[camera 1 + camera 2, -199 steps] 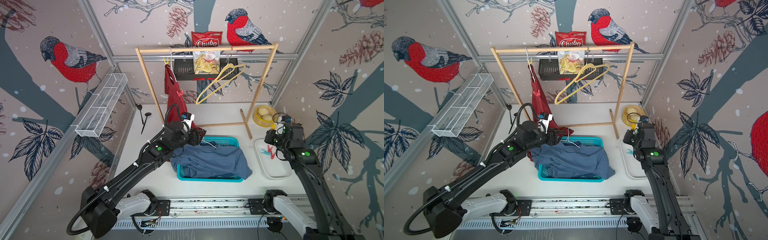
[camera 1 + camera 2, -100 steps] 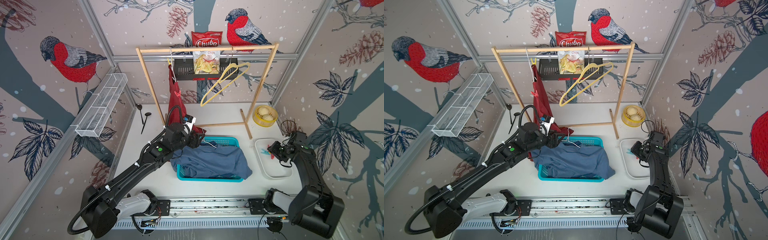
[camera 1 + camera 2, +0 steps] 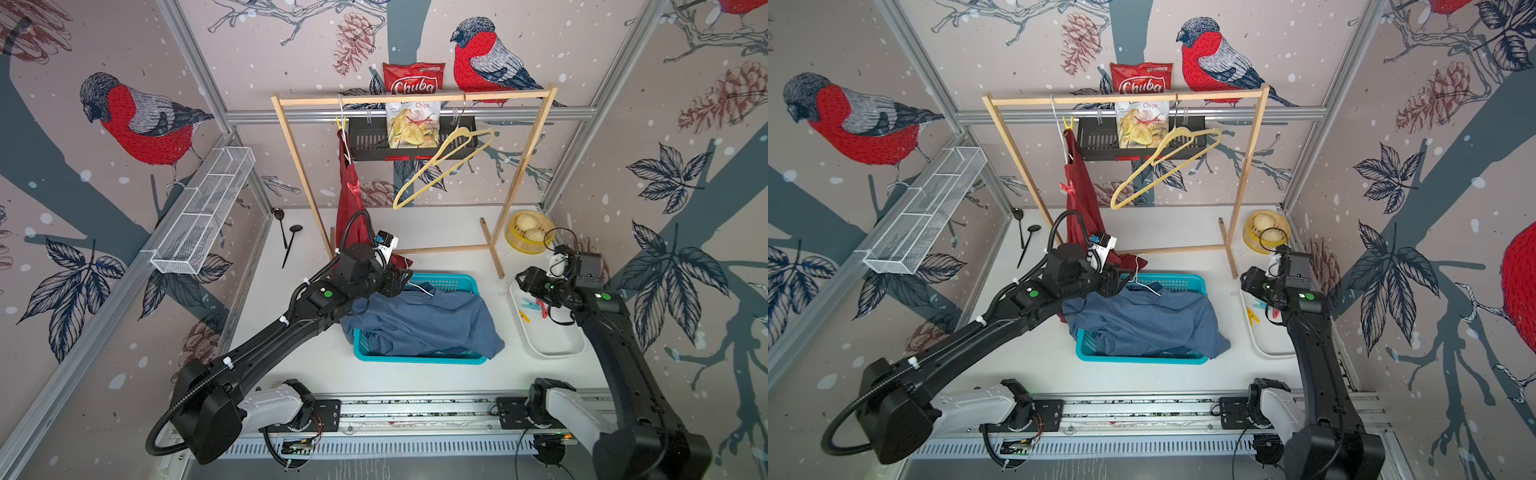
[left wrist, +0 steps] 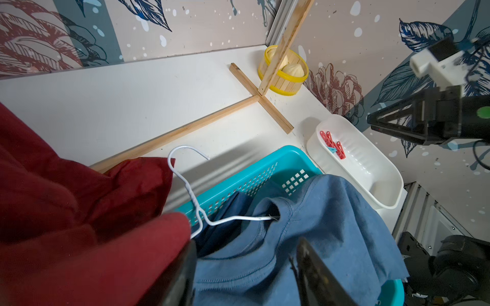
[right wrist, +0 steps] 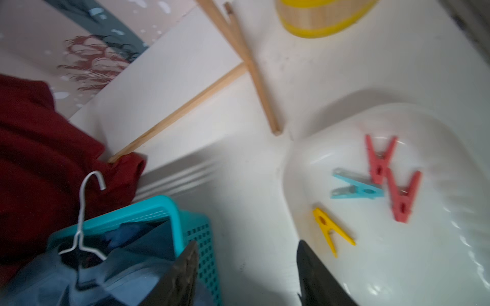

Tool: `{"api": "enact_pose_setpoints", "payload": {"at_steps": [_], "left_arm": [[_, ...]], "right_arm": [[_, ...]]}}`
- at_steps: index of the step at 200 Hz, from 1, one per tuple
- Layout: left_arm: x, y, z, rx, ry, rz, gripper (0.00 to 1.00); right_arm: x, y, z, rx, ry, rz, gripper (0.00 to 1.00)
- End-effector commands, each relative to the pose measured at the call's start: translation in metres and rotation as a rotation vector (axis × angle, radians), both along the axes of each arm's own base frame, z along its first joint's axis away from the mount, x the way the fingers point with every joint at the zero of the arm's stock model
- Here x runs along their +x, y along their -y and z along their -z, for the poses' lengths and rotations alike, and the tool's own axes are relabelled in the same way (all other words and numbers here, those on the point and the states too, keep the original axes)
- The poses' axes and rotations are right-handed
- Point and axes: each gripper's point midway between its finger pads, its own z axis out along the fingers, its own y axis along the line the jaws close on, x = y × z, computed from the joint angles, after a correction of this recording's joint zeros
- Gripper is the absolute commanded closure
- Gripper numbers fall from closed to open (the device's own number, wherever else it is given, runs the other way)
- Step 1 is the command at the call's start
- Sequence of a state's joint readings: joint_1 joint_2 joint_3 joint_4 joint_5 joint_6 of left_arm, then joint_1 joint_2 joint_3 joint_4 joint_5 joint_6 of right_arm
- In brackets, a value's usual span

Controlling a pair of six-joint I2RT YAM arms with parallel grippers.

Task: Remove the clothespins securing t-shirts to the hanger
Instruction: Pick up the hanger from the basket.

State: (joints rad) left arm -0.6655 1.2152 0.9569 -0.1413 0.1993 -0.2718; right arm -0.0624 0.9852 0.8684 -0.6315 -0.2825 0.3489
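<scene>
My right gripper moves over to the basket and down onto the hanger's tray-side wire arm (image 3: 423, 289) (image 5: 95, 252) next, since the white hanger pokes bare from the blue collar.
A dark red t-shirt (image 3: 353, 199) hangs from the rack on a white hanger. A yellow clothespin (image 3: 341, 123) sits at its top and a red clothespin (image 3: 354, 188) lower down. A blue t-shirt (image 3: 424, 322) drapes over the teal basket (image 3: 415, 358) with a white wire hanger (image 4: 185, 182) in its collar, and a navy t-shirt (image 4: 225, 212) shows beneath. My left gripper (image 4: 246, 242) is open just above the blue collar. My right gripper (image 5: 247, 242) is open and empty between basket and white tray (image 5: 411, 251). In the tray lie two red clothespins (image 5: 379, 161), a light blue one (image 5: 358, 188) and a yellow one (image 5: 330, 230).
The wooden rack (image 3: 415, 97) stands at the back with an empty yellow hanger (image 3: 440, 170) and a black basket holding a chips bag (image 3: 413, 124). A yellow tub of buns (image 3: 528, 232) sits back right, two black spoons (image 3: 286, 237) back left. A wire shelf (image 3: 203, 212) lines the left wall.
My right gripper came down over the white tray and its jaws opened, then the wrist shifted toward the basket. The empty yellow hanger has swung. My left arm has barely moved.
</scene>
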Motion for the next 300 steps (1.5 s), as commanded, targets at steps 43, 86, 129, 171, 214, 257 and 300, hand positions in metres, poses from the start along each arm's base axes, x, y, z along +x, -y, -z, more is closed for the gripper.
{"api": "enact_pose_setpoints", "payload": {"at_steps": [43, 86, 129, 171, 214, 257, 300], "left_arm": [[0.024, 0.013, 0.025, 0.092, -0.130, -0.049, 0.47], [0.020, -0.007, 0.013, 0.095, -0.105, -0.124, 0.47], [0.004, -0.037, 0.000, 0.112, -0.073, -0.198, 0.46], [-0.005, -0.057, -0.008, 0.072, -0.020, -0.262, 0.44], [-0.003, -0.060, -0.007, 0.082, -0.022, -0.284, 0.44], [0.000, -0.057, -0.004, 0.089, -0.027, -0.278, 0.43], [-0.002, -0.059, -0.017, 0.078, -0.005, -0.279, 0.42]], "right_arm": [[0.011, -0.192, -0.039, 0.000, 0.185, -0.519, 0.40], [0.020, -0.259, 0.012, -0.254, 0.065, -0.786, 0.40], [0.022, -0.284, 0.036, -0.219, 0.076, -0.874, 0.40], [0.012, -0.297, 0.066, -0.181, 0.019, -0.947, 0.40], [0.008, -0.295, 0.078, -0.208, -0.002, -0.971, 0.42], [0.003, -0.292, 0.085, -0.306, 0.005, -1.014, 0.72], [-0.002, -0.293, 0.057, -0.420, 0.105, -1.070, 0.97]]}}
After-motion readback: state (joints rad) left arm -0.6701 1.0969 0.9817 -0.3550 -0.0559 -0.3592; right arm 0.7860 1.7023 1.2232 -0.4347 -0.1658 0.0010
